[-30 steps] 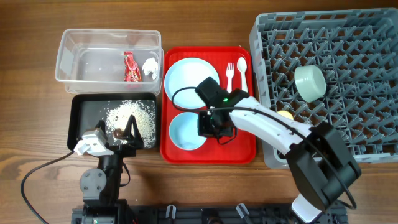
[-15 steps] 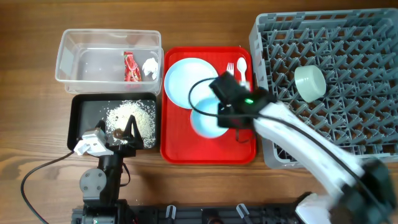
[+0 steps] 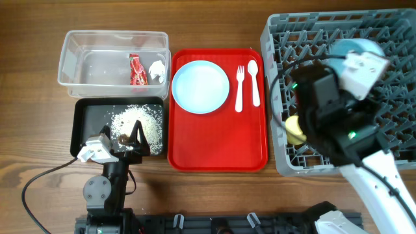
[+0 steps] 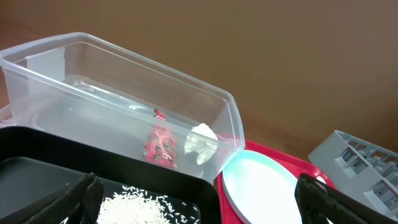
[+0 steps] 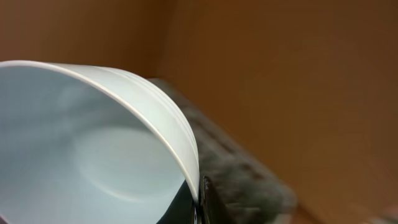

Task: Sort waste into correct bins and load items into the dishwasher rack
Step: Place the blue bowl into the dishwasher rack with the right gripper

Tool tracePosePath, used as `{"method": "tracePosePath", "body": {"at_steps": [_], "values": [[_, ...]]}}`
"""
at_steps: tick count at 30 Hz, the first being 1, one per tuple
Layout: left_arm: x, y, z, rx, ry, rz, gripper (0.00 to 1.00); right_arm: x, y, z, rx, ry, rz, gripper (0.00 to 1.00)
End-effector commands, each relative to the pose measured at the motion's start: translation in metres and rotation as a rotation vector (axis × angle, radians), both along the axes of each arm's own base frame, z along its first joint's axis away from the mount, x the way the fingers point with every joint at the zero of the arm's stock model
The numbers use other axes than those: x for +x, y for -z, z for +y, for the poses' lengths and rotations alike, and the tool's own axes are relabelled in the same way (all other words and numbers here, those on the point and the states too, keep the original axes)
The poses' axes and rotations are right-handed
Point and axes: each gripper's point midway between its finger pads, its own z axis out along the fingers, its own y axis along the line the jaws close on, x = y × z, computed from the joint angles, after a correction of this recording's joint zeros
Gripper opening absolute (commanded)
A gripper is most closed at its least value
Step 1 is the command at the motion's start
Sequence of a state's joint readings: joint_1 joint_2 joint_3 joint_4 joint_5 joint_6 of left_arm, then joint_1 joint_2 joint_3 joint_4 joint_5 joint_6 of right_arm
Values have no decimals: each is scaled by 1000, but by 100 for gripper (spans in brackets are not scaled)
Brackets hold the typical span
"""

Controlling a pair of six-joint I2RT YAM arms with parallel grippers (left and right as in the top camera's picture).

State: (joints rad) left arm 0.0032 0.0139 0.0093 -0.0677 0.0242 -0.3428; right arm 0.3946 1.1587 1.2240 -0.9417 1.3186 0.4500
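The light blue bowl hangs above the slots. The right gripper moves down next, setting it into the rack (image 3: 390, 130) clear of the yellow cup to release its rim.
My right gripper (image 3: 346, 57) is shut on the rim of the light blue bowl (image 3: 353, 46) and holds it above the far part of the grey dishwasher rack (image 3: 390, 130). In the right wrist view the bowl (image 5: 93, 143) fills the left, with its rim pinched at the gripper (image 5: 200, 200). The yellow cup (image 3: 294, 130) lies at the rack's left side. The mint green bowl is hidden under the arm. The light blue plate (image 3: 200, 86), fork (image 3: 239, 88) and spoon (image 3: 253, 83) lie on the red tray (image 3: 218, 149). My left gripper (image 3: 123, 142) is open over the black tray (image 3: 88, 120).
The clear tub (image 3: 91, 58) holds the red wrapper (image 3: 136, 70) and white tissue (image 3: 156, 69); both also show in the left wrist view, wrapper (image 4: 160, 144) and tissue (image 4: 202, 140). The black tray holds rice crumbs (image 3: 138, 120) and a brown lump (image 3: 122, 138).
My right gripper has lifted the light blue bowl off the red tray and carried it right and away, over the rack. The left arm has not moved.
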Motion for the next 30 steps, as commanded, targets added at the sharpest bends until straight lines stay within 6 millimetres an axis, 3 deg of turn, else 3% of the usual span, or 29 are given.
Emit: {"method": "tracePosePath", "body": {"at_steps": [1,6,16,19,30], "values": [[0,2,4,-5,-17,4,100,-10,-4,-44,-110,211,49,4],[0,2,4,-5,-17,4,100,-4,14,-83,-97,360,81,4],[0,2,4,-5,-17,4,100,19,81,-130,-73,470,307,4],[0,2,4,-5,-17,4,100,30,105,-136,-45,448,387,4],[0,2,4,-5,-17,4,100,81,124,-146,-144,371,532,4]]}}
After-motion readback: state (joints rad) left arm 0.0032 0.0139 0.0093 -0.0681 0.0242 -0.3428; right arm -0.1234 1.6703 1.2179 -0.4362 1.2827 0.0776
